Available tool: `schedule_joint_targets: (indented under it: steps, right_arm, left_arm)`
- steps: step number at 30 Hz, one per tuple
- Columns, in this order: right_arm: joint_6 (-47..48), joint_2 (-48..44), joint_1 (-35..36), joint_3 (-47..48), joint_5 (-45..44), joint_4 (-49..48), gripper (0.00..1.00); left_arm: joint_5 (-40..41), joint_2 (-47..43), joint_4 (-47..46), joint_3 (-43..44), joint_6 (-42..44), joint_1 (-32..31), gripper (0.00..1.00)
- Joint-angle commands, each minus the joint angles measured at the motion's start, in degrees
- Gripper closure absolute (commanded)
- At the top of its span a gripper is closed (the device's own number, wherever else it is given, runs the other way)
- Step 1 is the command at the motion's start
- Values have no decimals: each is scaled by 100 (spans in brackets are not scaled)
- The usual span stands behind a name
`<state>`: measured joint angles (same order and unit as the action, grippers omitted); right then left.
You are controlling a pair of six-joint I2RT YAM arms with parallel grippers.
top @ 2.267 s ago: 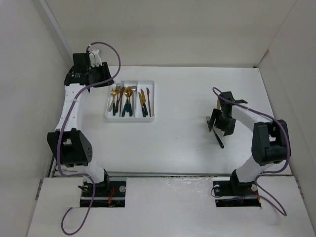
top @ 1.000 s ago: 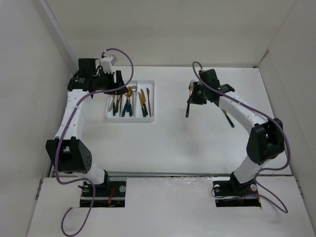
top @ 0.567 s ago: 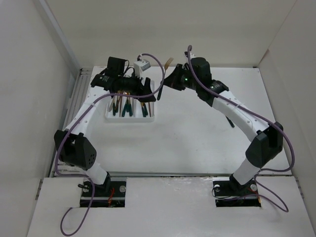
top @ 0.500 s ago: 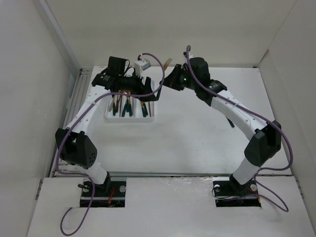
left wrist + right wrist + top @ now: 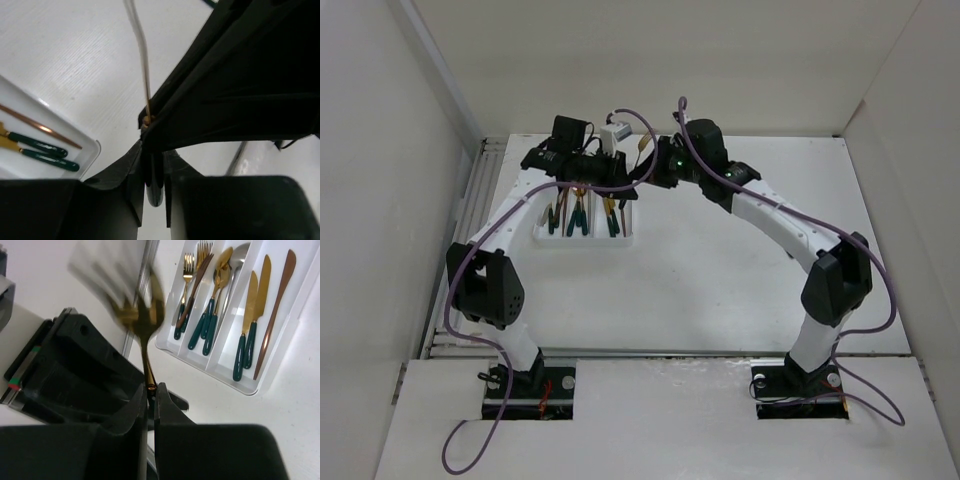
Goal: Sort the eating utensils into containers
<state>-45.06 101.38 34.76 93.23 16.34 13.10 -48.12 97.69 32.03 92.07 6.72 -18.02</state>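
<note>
The forks' compartment lies below my left gripper, to the left in the top view, so next my left gripper needs to swing to that side and down to release the fork.
A gold fork with a dark green handle hangs in the air over the right edge of the white three-compartment tray. My right gripper is shut on it; in the right wrist view the fork rises blurred from the closed right gripper. My left gripper meets it from the left. In the left wrist view the left gripper is shut on the fork's handle end, its thin shaft running up. Forks, spoons and knives lie sorted in the tray.
Both arms arch over the back middle of the table, nose to nose. The right gripper's black body fills the left wrist view's right side. The tray corner holds green-handled knives. White walls enclose the table on three sides.
The right arm carried the fork from the table's right side to the tray. The left arm swung right to meet it and its jaws closed on the handle.
</note>
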Motion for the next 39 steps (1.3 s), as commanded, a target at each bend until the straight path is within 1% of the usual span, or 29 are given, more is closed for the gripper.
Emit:
schedule_joint_targets:
  steps: [1, 2, 4, 5, 6, 7, 8, 9, 10, 11, 12, 14, 15, 20, 23, 25, 29, 39]
  right_arm:
    - [-126, 39, 57, 336, 264, -361, 100]
    - [-126, 100, 57, 397, 343, -361, 100]
    - [-126, 241, 57, 450, 413, -361, 100]
    - [-126, 294, 57, 529, 484, -361, 90]
    - [-126, 346, 57, 529, 484, -361, 90]
    - [-126, 425, -4, 529, 484, -361, 67]
    - [-126, 426, -5, 590, 554, -361, 59]
    - [-126, 426, -135, 591, 555, -361, 54]
    - [-126, 426, -136, 591, 555, -361, 47]
    - [-126, 426, -224, 504, 555, -361, 44]
    - [-126, 365, -329, 346, 468, -361, 43]
    - [-48, 295, -417, 187, 388, -361, 43]
    - [31, 294, -496, 134, 388, -361, 43]
    - [155, 294, -716, -59, 519, -361, 43]
    - [155, 444, -830, -59, 581, -361, 43]
    - [207, 601, -892, -7, 634, -361, 43]
    - [208, 707, -1006, 55, 756, -308, 43]
    - [313, 760, -1173, 2, 810, -80, 44]
  left_arm:
    - [21, -66, -338, 65, -284, 26, 92]
    - [100, -66, -390, 65, -346, 27, 100]
    - [232, -66, -391, 65, -400, 96, 100]
    - [415, -66, -391, 65, -565, 193, 100]
    - [530, -66, -391, 65, -645, 246, 100]
    - [653, -66, -391, 13, -707, 316, 100]
    - [968, 4, -391, 12, -707, 473, 100]
    - [1154, 74, -312, 12, -707, 562, 100]
    - [1356, 127, -164, 12, -707, 659, 100]
    - [1732, 267, -93, 12, -707, 755, 100]
    - [1892, 346, -40, 12, -612, 948, 100]
    - [2252, 505, -39, 12, -418, 1090, 100]
    - [2681, 627, -39, 12, -330, 1142, 100]
    - [3580, 839, -382, -111, 259, 1204, 100]
    - [4037, 1111, -522, -163, 400, 1257, 100]
    - [4187, 1356, -522, -111, 400, 1336, 100]
    - [4240, 1691, -522, 30, 400, 1547, 100]
    - [4355, 2157, -584, 136, 523, 1547, 100]
